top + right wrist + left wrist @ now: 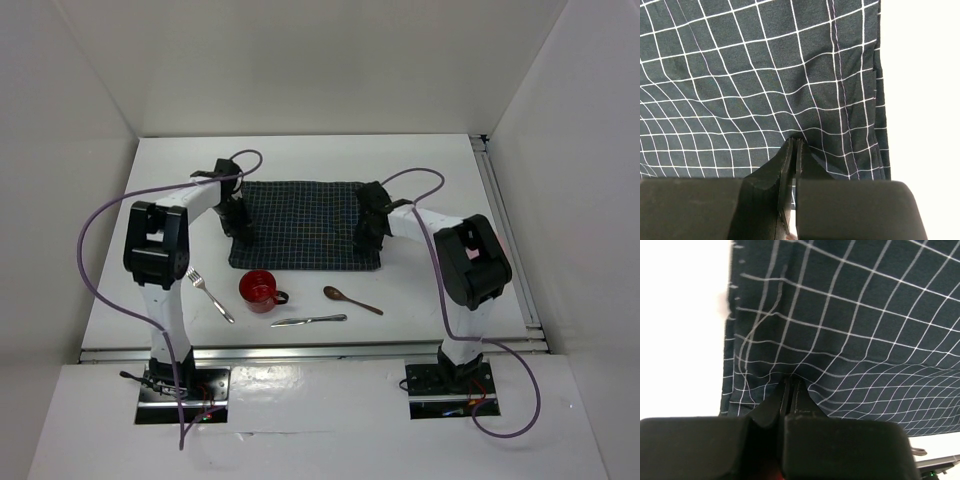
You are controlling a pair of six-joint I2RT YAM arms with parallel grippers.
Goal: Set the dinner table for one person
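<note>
The mat in my left gripper should next slide slightly outward, away from the red cup, and be released, as bare tabletop lies outward past its far edge.
The dinner table (440, 160) is a plain white top. A dark navy checked cloth mat (305, 225) lies across its middle. My left gripper (240, 232) is shut on the mat near its front left corner. In the left wrist view the cloth (855, 315) puckers into the closed tips of that gripper (791, 380). My right gripper (364, 240) is shut on the mat near its front right corner. The right wrist view shows the fabric (740, 75) pinched and creased at the tips of this gripper (796, 142).
In front of the mat lie a fork (210, 294), a red cup (259, 290), a wooden spoon (351, 299) and a knife (308, 320). White walls close in the table on three sides. A metal rail (505, 230) runs along the right edge.
</note>
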